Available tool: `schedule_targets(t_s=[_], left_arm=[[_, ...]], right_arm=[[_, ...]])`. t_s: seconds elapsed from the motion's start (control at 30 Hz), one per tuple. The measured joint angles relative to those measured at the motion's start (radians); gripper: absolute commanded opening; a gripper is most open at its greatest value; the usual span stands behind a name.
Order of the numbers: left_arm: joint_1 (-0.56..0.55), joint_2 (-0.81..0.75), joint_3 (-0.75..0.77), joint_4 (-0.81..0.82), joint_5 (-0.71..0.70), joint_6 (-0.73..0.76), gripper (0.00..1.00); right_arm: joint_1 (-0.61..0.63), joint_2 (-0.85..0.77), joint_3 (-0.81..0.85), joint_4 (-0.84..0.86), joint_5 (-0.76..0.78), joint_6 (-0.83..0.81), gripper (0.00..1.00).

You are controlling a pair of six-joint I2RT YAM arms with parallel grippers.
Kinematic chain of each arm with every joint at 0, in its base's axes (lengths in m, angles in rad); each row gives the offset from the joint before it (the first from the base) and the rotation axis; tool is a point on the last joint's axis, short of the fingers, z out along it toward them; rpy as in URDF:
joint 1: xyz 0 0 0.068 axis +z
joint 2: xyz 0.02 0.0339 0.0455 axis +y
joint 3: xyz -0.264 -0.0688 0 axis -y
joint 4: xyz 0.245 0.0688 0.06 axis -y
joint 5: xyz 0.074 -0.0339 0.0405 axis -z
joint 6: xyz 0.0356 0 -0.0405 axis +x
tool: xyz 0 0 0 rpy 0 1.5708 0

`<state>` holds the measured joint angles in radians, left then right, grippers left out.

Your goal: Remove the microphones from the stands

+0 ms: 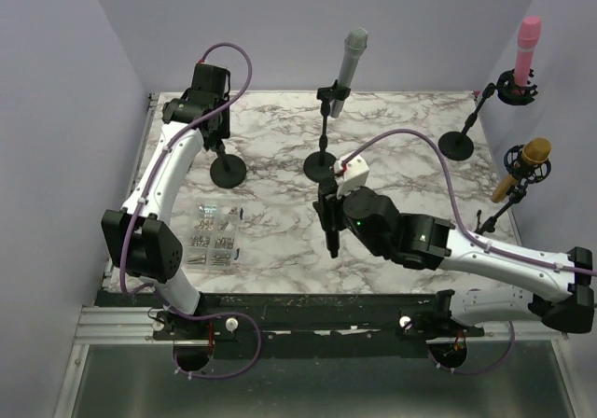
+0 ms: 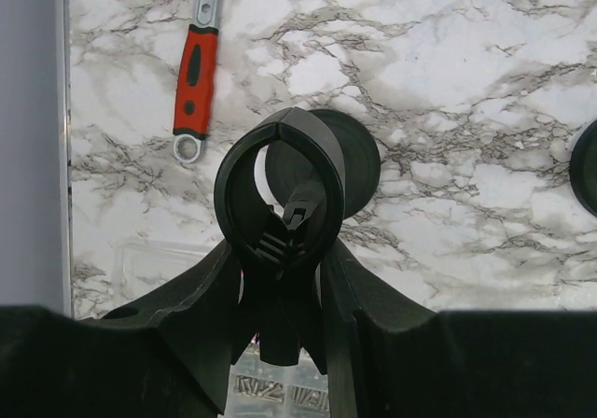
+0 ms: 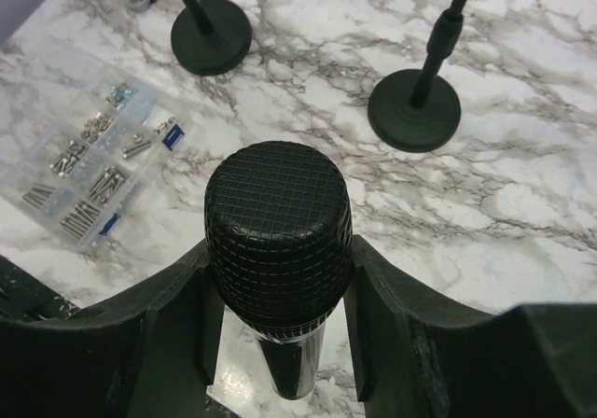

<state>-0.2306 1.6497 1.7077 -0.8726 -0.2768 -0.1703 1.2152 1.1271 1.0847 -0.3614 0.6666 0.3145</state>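
My right gripper lowers next to bare marble by the screw box (image 3: 149, 272), tilting, to release the microphone. That marble lies below it, to its left in the top view.
The black microphone (image 3: 277, 241) stands upright between my right fingers, its mesh head toward the camera. My right gripper (image 3: 278, 297) is shut on it and holds it above the marble table (image 1: 280, 250), right of centre in the top view (image 1: 328, 215), clear of any stand. My left gripper (image 2: 280, 273) is shut on the neck of an empty ring clip (image 2: 244, 171) of the left stand, whose round base (image 2: 350, 161) lies below. In the top view that stand (image 1: 228, 171) is at the back left under my left gripper (image 1: 215, 129).
A middle stand (image 1: 320, 164) holds a grey microphone (image 1: 353, 56). A pink microphone (image 1: 527, 47) and a gold one (image 1: 534, 155) sit on stands at the right. A clear screw box (image 1: 213, 234) lies front left. A red-handled wrench (image 2: 194, 73) lies near the left wall.
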Motion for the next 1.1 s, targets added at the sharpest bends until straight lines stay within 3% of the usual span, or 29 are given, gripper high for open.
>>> schedule_targets(t_s=[0.03,0.07,0.23,0.5,0.6,0.87,1.1], left_arm=[[0.01,0.0,0.0,0.0,0.006,-0.002,0.0],[0.019,0.0,0.0,0.001,0.011,-0.004,0.06],[0.043,0.0,0.0,0.003,0.038,-0.014,0.51],[0.068,0.0,0.0,0.012,0.087,-0.026,0.82],[0.068,-0.005,-0.003,0.014,0.1,-0.029,0.91],[0.072,-0.077,-0.003,0.011,0.134,-0.04,0.96],[0.053,-0.164,0.171,-0.034,0.162,-0.056,0.97]], right_arm=[[-0.001,0.025,0.006,-0.003,-0.011,0.009,0.01],[-0.005,0.042,0.011,-0.005,-0.019,0.016,0.01],[-0.036,0.124,0.037,-0.014,-0.093,0.05,0.01],[-0.077,0.271,0.112,-0.018,-0.245,0.017,0.01],[-0.077,0.332,0.129,-0.032,-0.296,-0.062,0.01],[-0.078,0.516,0.277,-0.142,-0.356,-0.259,0.01],[-0.016,0.685,0.349,-0.213,-0.372,-0.396,0.01]])
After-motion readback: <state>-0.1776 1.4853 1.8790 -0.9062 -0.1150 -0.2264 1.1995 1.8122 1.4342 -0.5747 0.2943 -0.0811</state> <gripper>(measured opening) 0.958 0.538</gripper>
